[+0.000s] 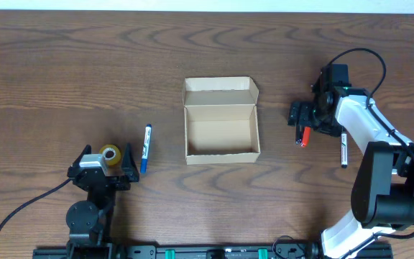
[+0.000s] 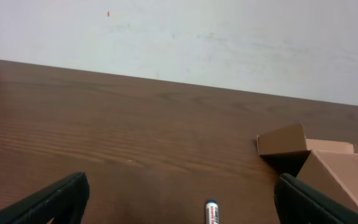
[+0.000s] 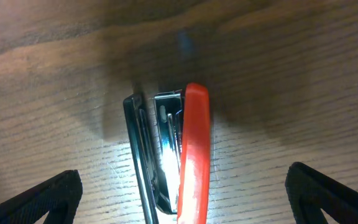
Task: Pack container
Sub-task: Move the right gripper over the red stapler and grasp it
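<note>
My right gripper will next go down onto the red and chrome stapler's body (image 1: pixel 302 136) (image 3: pixel 174 158) and close across its long sides, because the stapler is between the open fingers.
The container (image 1: pixel 221 155) is an open tan cardboard box at the table's middle, with its flap lid (image 1: pixel 220 89) folded back on the far side. Its corner shows in the left wrist view (image 2: pixel 328 168). My right gripper (image 1: pixel 310 122) is open, right of the box, above a red and chrome stapler (image 1: pixel 305 137). In the right wrist view the stapler (image 3: pixel 194 143) lies on its side between my wide-open fingers (image 3: pixel 182 186), not touching them. My left gripper (image 1: pixel 106 164) is open and empty at the front left (image 2: pixel 182 193). A blue marker (image 1: pixel 145 147) lies just right of it (image 2: pixel 211 213).
A yellow tape roll (image 1: pixel 110 152) sits close to the left gripper and is not seen in the left wrist view. A black marker (image 1: pixel 343 150) lies right of the stapler, beside the right arm. The wooden table (image 1: pixel 49 86) runs to a pale wall (image 2: pixel 229 37).
</note>
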Controlling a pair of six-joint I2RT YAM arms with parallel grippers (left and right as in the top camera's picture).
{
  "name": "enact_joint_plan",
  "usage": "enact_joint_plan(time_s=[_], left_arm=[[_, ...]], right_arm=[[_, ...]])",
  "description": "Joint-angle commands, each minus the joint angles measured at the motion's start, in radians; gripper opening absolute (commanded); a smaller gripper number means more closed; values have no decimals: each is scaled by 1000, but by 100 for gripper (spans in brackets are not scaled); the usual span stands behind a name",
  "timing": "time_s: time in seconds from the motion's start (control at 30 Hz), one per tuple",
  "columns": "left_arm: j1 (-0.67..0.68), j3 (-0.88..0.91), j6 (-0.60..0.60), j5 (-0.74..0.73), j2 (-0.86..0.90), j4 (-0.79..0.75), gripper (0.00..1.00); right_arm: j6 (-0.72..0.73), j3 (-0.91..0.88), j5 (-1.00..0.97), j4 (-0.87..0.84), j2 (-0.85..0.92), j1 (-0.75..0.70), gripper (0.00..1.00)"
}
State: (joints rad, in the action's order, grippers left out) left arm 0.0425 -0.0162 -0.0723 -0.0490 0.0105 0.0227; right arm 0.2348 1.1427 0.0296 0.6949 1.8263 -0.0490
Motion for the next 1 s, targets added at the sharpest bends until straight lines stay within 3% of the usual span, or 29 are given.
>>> enact_joint_plan(time_s=[0.0, 0.37, 0.43, 0.5, 0.87, 0.97], left_arm=[[4, 11, -7, -7, -4, 51, 95], [4, 11, -6, -7, -4, 51, 95], [4, 11, -7, -6, -4, 51, 95], [4, 11, -6, -6, -4, 51, 95], [4, 11, -7, -6, -4, 51, 95], [4, 11, -6, -6, -4, 51, 95]], right_arm=[[50, -7, -19, -6, 25, 16, 99], [57, -7, -14, -19, 117, 49, 99], [57, -7, -12, -19, 119, 52, 93], [58, -7, -9, -19, 119, 53, 84], [57, -7, -3, -21, 119, 52, 3], [56, -7, -2, -22, 119, 52, 1]])
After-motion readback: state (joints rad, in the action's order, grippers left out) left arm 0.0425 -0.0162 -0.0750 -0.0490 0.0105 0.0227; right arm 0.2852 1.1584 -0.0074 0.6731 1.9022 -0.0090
